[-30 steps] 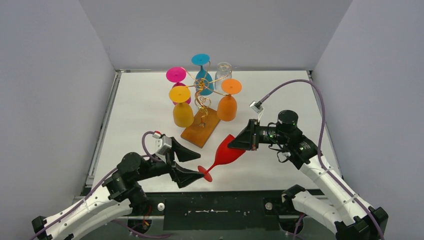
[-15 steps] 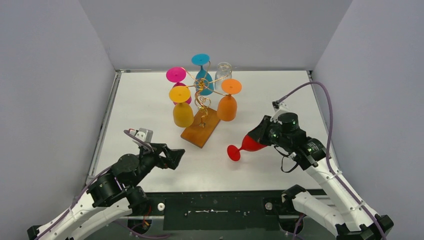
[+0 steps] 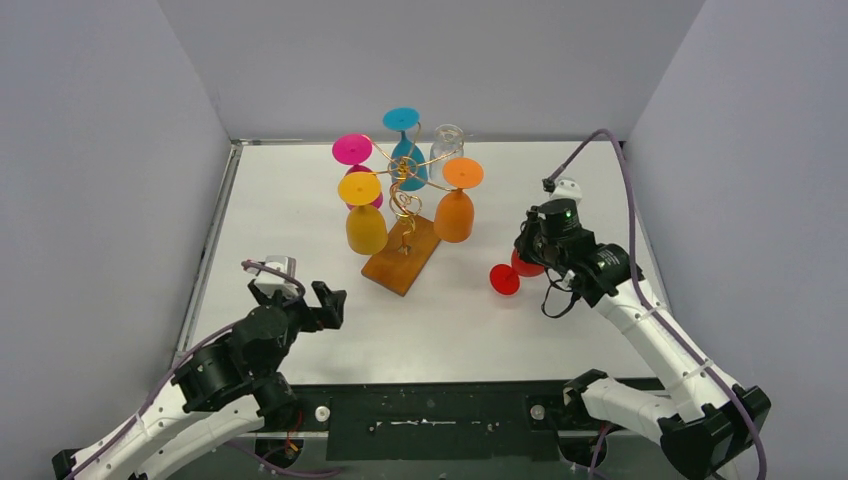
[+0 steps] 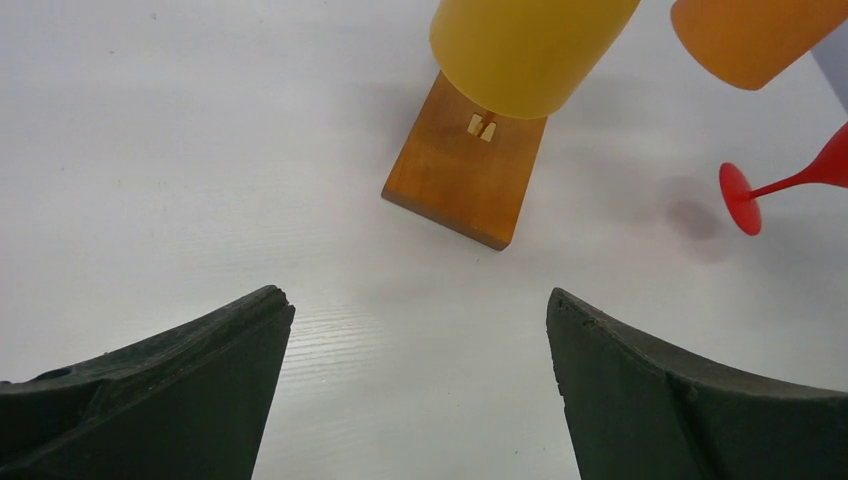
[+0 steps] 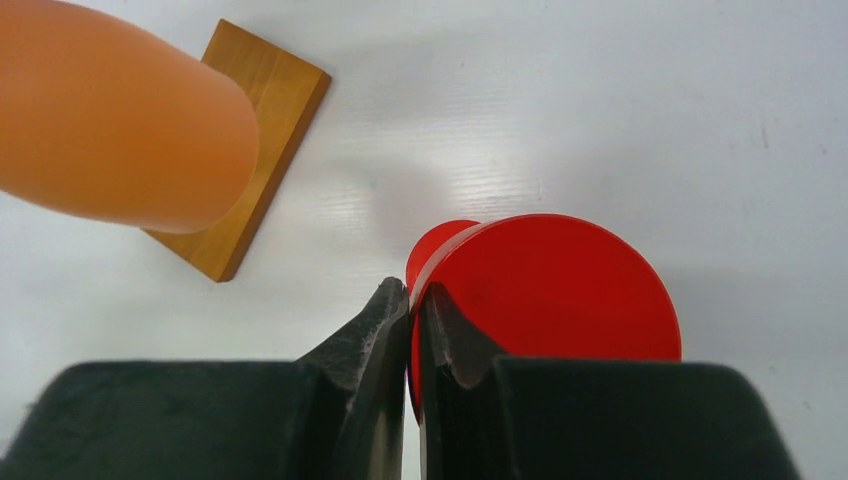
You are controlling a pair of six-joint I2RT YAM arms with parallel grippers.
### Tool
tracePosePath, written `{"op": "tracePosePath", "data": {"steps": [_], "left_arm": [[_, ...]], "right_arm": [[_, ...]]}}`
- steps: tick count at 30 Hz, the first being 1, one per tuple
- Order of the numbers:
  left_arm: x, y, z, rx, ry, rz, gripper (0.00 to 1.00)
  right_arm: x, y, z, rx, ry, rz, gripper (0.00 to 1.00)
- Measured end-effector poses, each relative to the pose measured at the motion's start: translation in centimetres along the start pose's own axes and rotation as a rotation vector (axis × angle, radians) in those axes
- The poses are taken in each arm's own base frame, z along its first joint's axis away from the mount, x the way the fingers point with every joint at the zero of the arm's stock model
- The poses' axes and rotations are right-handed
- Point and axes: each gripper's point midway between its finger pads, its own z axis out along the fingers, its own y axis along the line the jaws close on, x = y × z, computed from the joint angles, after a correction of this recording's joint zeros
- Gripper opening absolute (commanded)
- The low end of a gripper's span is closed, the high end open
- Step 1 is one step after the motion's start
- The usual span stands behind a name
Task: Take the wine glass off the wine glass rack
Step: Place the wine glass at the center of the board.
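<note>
My right gripper first moves outward and toward the rack next, turning the tilted glass. That gets the red wine glass (image 3: 506,279) upright onto empty table.
The red wine glass (image 3: 506,279) hangs tilted just above the table, right of the wine glass rack (image 3: 405,190), with its foot pointing left. My right gripper (image 3: 531,257) is shut on the rim of its bowl. The right wrist view shows both fingers (image 5: 385,320) pinching the red bowl's wall (image 5: 560,290). My left gripper (image 3: 327,303) stands wide open and empty near the front left. In the left wrist view the left gripper (image 4: 415,310) faces the rack's wooden base (image 4: 465,170), and the red foot (image 4: 740,198) shows far right.
Yellow (image 3: 364,222), orange (image 3: 455,210), pink (image 3: 353,151), teal (image 3: 405,150) and clear (image 3: 446,145) glasses hang upside down on the rack. Its wooden base (image 3: 400,260) lies mid-table. Grey walls close in the left, right and back sides.
My right arm has swung the red glass to the right and back, away from the left gripper. The left gripper has opened fully and drawn away to the left.
</note>
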Motion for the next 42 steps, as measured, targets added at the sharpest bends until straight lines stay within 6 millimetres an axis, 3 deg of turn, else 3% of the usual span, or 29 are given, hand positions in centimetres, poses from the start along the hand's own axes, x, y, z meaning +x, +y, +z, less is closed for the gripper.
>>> {"op": "tracePosePath", "data": {"steps": [10,26,33,42], "left_arm": [[0.5,0.7,1.2,-0.085,0.011,0.054,0.97],[0.5,1.9,1.4,-0.151,-0.017,0.032,0.97],[0.5,2.0,1.5,-0.157,-0.019,0.033,0.97],[0.3,2.2,1.4,-0.165,-0.031,0.029,0.97]], "right_arm": [[-2.0,-0.4,4.1,0.119,-0.007,-0.103,0.0],[-1.3,-0.3,11.6,0.204,0.039,-0.157,0.0],[-3.2,-0.8,12.4,0.228,-0.019,-0.174,0.0],[-5.9,-2.0,16.4,0.245,0.012,-0.157,0.02]]}}
